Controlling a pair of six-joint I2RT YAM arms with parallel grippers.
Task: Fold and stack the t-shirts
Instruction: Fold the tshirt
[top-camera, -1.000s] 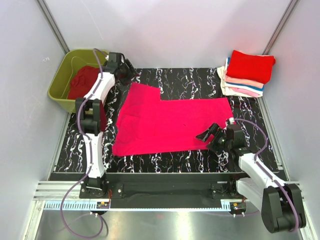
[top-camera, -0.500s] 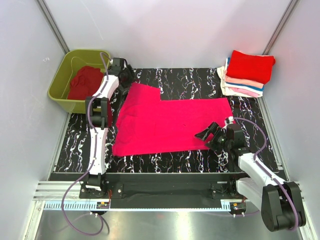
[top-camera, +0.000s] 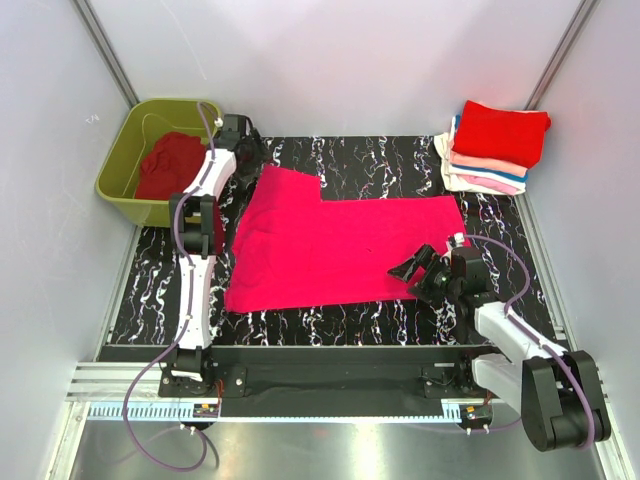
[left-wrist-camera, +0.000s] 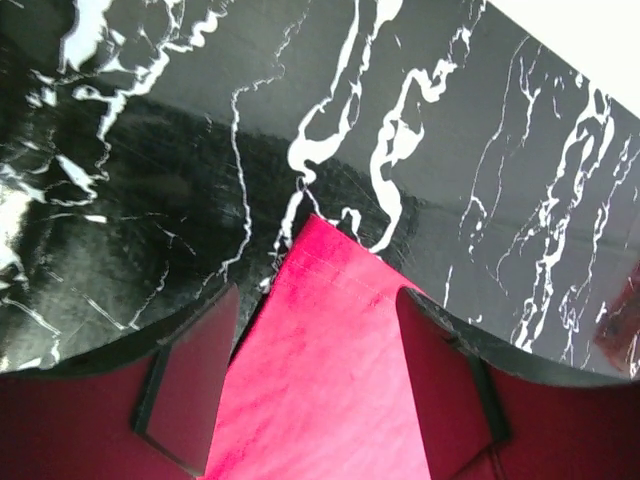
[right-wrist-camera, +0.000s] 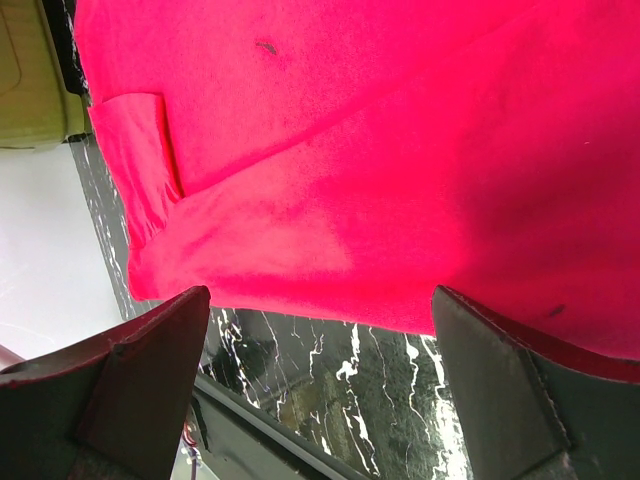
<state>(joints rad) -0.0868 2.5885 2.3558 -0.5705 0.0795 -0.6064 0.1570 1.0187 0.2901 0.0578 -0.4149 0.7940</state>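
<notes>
The shirt's far corner by the tub lies flat below the left gripper, toward the right in the top view, so the robot next needs to bring its left gripper down onto that corner on that side.
A magenta-pink t-shirt (top-camera: 340, 250) lies spread flat on the black marbled table (top-camera: 400, 160). My left gripper (top-camera: 250, 150) is open at the shirt's far left corner; in the left wrist view that corner (left-wrist-camera: 330, 340) lies between the spread fingers (left-wrist-camera: 190, 375). My right gripper (top-camera: 412, 270) is open at the shirt's near right edge; in the right wrist view the edge (right-wrist-camera: 330, 230) runs between its fingers (right-wrist-camera: 140, 385). A stack of folded shirts (top-camera: 492, 148), red on top over pale pink and white, sits at the far right. A dark red shirt (top-camera: 168, 165) lies in the tub.
An olive-green tub (top-camera: 125, 165) stands off the table's far left corner, beside my left arm. Grey walls close in the back and both sides. A metal rail (top-camera: 320, 400) runs along the near edge.
My left gripper has shifted slightly at the shirt's far left corner. My right gripper has edged a little left along the near right edge. The shirt has not moved.
</notes>
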